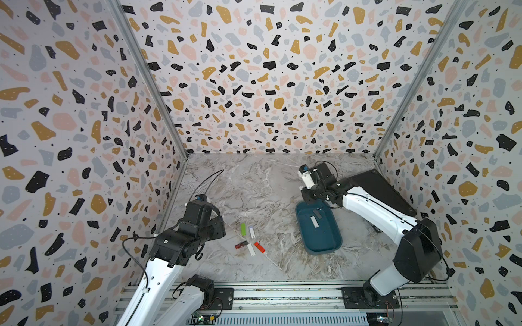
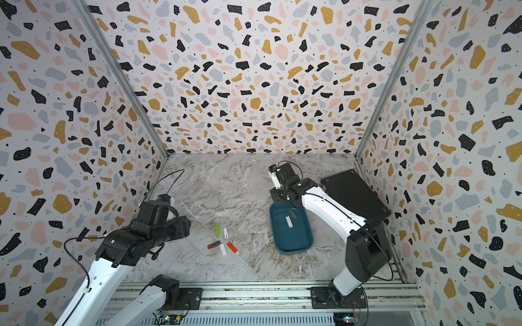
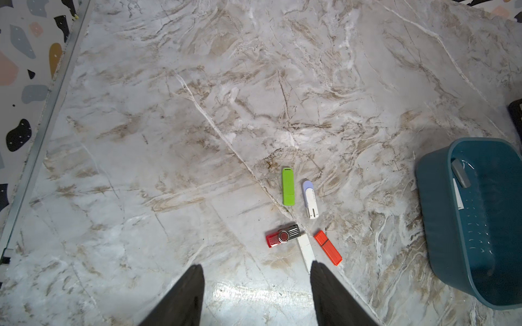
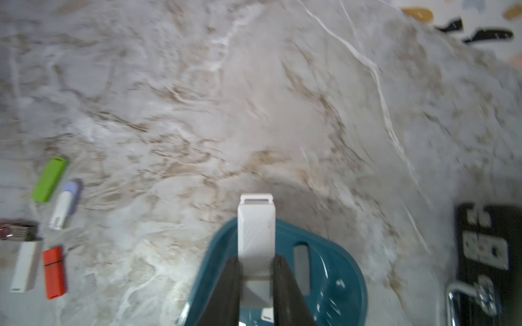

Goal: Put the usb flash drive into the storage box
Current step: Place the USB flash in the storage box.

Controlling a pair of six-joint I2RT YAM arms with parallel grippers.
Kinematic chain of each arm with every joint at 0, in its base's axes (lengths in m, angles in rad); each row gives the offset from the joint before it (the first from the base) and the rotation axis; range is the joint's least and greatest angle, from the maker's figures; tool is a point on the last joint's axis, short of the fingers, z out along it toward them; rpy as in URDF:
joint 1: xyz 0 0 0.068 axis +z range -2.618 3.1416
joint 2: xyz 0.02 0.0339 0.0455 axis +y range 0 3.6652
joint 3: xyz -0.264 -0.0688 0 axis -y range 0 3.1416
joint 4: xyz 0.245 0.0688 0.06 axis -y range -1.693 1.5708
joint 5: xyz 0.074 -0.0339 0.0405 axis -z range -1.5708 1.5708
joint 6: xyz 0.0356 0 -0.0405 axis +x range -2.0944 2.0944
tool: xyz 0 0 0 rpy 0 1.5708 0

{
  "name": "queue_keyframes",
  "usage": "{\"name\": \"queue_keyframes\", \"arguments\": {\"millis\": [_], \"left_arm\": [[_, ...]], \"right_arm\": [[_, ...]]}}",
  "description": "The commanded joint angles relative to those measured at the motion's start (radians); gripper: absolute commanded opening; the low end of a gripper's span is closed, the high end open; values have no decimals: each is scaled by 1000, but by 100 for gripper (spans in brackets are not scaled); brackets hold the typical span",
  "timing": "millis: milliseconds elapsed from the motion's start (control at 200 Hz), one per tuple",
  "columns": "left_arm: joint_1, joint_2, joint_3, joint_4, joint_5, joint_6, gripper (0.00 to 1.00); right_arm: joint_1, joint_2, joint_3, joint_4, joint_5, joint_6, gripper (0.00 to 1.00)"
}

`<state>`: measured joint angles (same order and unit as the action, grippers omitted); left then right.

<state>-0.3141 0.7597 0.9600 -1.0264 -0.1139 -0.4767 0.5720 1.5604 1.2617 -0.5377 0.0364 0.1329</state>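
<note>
My right gripper moves back and down to the bottom of the storage box beside the pale drive (image 1: 306,219) next to release the white one there, since that spot is bare.
My right gripper (image 4: 257,268) is shut on a white usb flash drive (image 4: 256,231), which sticks out past the fingertips. It hangs over the far end of the teal storage box (image 4: 333,282) (image 1: 319,228). Two flash drives lie inside the box, a grey one (image 1: 317,213) and a pale one (image 1: 314,221). My left gripper (image 3: 257,271) is open and empty above the table. Just beyond it lie several more drives: green (image 3: 288,186), white with a lavender cap (image 3: 310,199), red swivel (image 3: 282,235), white (image 3: 306,248) and orange (image 3: 327,247).
A flat black case (image 1: 378,192) with metal corners lies at the right wall, behind the right arm. Patterned walls close the marble table on three sides. A metal rail (image 1: 282,293) runs along the front edge.
</note>
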Motion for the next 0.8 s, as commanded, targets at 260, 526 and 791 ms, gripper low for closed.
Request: {"name": "queue_keyframes", "arguments": {"millis": [260,526,791], "left_arm": [[0,71,2,19,46,25,65],[-1,144,-58,141,101,-28,63],[-59,287,-126,302,118,-112,61]], "right_arm": [[-49,61,-184,55,-78,145,17],[-46,121,-211,118,-163,190,18],[-42,137,-211,110,-173,193,38]]}}
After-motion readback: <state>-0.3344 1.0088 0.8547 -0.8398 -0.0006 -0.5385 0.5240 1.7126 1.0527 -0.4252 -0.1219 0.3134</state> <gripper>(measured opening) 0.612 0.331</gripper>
